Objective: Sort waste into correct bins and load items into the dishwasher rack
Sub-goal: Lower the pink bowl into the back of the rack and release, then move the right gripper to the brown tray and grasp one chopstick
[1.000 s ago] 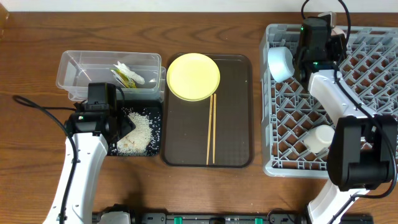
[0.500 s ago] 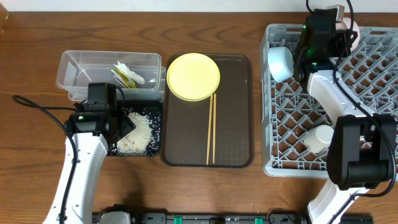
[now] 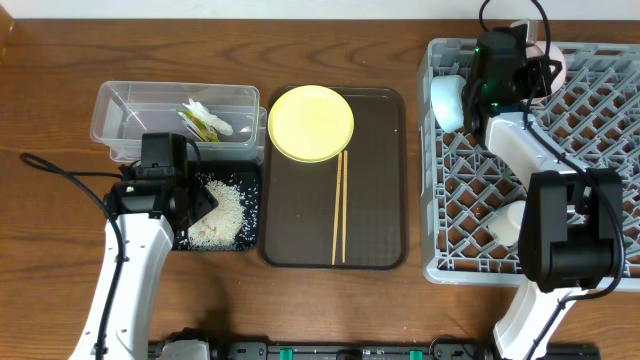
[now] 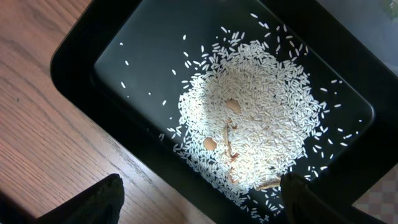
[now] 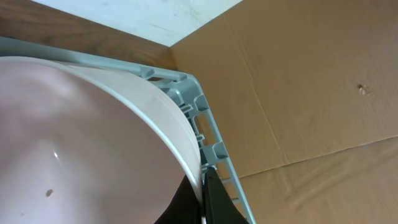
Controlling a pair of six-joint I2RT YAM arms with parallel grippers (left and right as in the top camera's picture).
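Observation:
Next, my right gripper brings the pink bowl down onto the pegs at the rack's far end [image 3: 545,98] and releases the bowl's rim, since the bowl already hangs above them.
My right gripper [image 3: 528,58] is shut on the rim of the pink bowl [image 3: 551,56], held on edge at the far side of the grey dishwasher rack [image 3: 590,150]. In the right wrist view, my fingers [image 5: 203,186] pinch the bowl [image 5: 81,143] beside the rack's rim [image 5: 208,121]. The light blue bowl [image 3: 449,101] and the small pale cup [image 3: 510,222] are in the rack. My left gripper [image 4: 199,200] is open above the black tray [image 4: 134,43], which holds the rice [image 4: 255,118]. The yellow plate [image 3: 311,122] and the chopsticks [image 3: 340,205] lie on the brown tray.
The clear tub [image 3: 125,115] at the far left holds the green-and-orange wrapper [image 3: 205,122] with white scrap. The black tray [image 3: 252,205] sits in front of it. The brown serving tray [image 3: 380,200] lies between the bins and the rack. A cardboard wall stands behind the rack.
My right gripper, with the pink bowl, has shifted slightly along the rack's far edge, ending a little further left. The left arm has not moved.

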